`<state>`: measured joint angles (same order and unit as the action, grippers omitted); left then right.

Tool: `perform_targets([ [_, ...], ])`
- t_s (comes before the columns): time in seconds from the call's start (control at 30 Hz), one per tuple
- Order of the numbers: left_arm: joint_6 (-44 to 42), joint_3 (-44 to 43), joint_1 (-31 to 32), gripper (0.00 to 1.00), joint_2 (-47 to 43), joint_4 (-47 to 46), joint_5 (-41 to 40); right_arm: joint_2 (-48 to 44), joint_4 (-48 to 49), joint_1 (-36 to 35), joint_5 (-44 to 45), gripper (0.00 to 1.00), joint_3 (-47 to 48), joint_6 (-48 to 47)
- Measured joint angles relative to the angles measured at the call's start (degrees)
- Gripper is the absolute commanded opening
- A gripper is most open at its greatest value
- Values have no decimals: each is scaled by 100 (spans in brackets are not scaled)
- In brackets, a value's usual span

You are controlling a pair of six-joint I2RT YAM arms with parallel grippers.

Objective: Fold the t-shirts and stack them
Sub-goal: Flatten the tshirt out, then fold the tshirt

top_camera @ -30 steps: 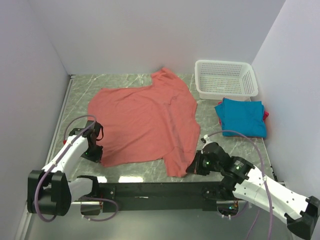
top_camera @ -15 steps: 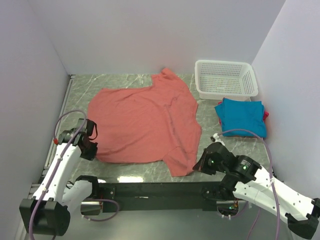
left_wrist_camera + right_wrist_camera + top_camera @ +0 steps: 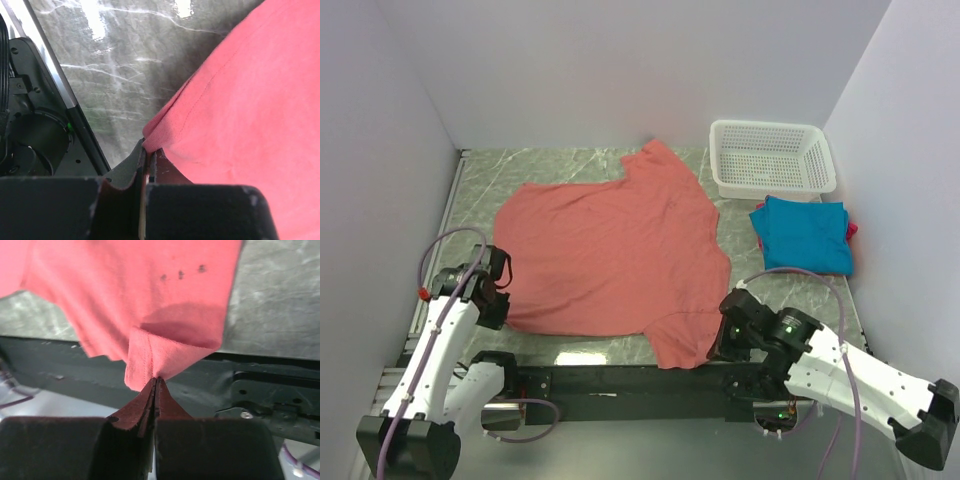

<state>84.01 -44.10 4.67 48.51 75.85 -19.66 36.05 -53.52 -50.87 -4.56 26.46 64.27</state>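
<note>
I need to carry the t-shirt's pinched corner outward over the t-shirt's near side with my left gripper next and release it, because that side still lies unfolded and the t-shirt's stitched hem point(image 3: 220, 75) should run outward.
The large salmon-red t-shirt point(image 3: 610, 250) lies spread flat across the middle of the marble table. My left gripper point(image 3: 495, 300) is shut on its near left corner point(image 3: 152, 140). My right gripper point(image 3: 725, 338) is shut on its near right corner point(image 3: 150, 365), held over the table's front edge. A folded teal-blue t-shirt point(image 3: 805, 232) lies at the right, with a sliver of a magenta t-shirt point(image 3: 851, 229) showing under its right side.
A white mesh basket point(image 3: 770, 158) stands at the back right, just behind the teal shirt. White walls close in the left, back and right. The black base rail point(image 3: 630, 380) runs along the near edge.
Both grippers have drawn the near corners of the salmon shirt toward the front edge and apart. The shirt now lies flatter and wider, its wrinkles pulled out.
</note>
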Motion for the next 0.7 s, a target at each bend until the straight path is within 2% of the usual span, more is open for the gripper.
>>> perform_targets([
  [0.2,13,144,0,1,162,-203,24,258,-4,0,225,0,179,-116],
  [0.37,-31,254,0,1,525,-549,136,503,-13,125,573,0,706,-393],
  [0.7,-251,190,-297,1,922,-1156,188,1351,431,1635,393,0,1379,-1617],
])
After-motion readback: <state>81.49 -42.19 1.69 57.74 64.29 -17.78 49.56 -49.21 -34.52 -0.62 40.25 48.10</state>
